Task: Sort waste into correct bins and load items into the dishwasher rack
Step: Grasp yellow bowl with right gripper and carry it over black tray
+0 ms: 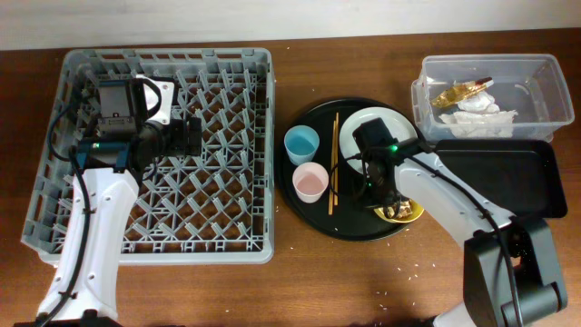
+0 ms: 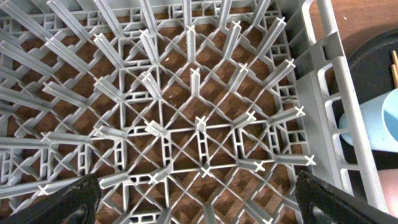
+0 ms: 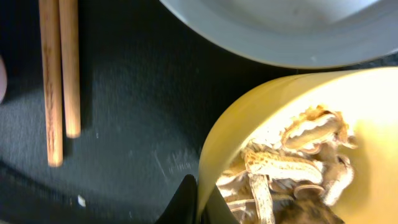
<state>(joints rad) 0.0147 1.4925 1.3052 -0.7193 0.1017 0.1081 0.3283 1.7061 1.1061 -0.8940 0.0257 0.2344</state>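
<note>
The bowl (image 1: 399, 213) holds food scraps, so next I need to lift my right gripper and tip the bowl over the shallow black tray. Then I need to lower it onto the round tray and let go.
My right gripper (image 3: 200, 202) is shut on the rim of the small yellow bowl (image 3: 298, 149), one finger outside and one inside; beige-brown food scraps (image 3: 298, 165) lie in the bowl (image 1: 399, 213). The grey-green plate (image 1: 379, 121), chopsticks (image 1: 333, 163), light blue cup (image 1: 301, 143) and pink cup (image 1: 310, 182) sit on the round black tray (image 1: 313, 218). My left gripper (image 2: 199, 202) is open and empty over the grey dishwasher rack (image 1: 154, 154). The clear tub (image 1: 495, 91) holds white napkins (image 1: 477, 118) and a gold wrapper (image 1: 458, 91). The shallow black tray (image 1: 508, 177) lies beside it.
The plate's rim (image 3: 280, 37) and the chopstick ends (image 3: 59, 81) lie close to the bowl in the right wrist view. Small crumbs (image 1: 413, 268) dot the wooden table in front of the round tray. The blue cup shows at the left wrist view's right edge (image 2: 379, 124).
</note>
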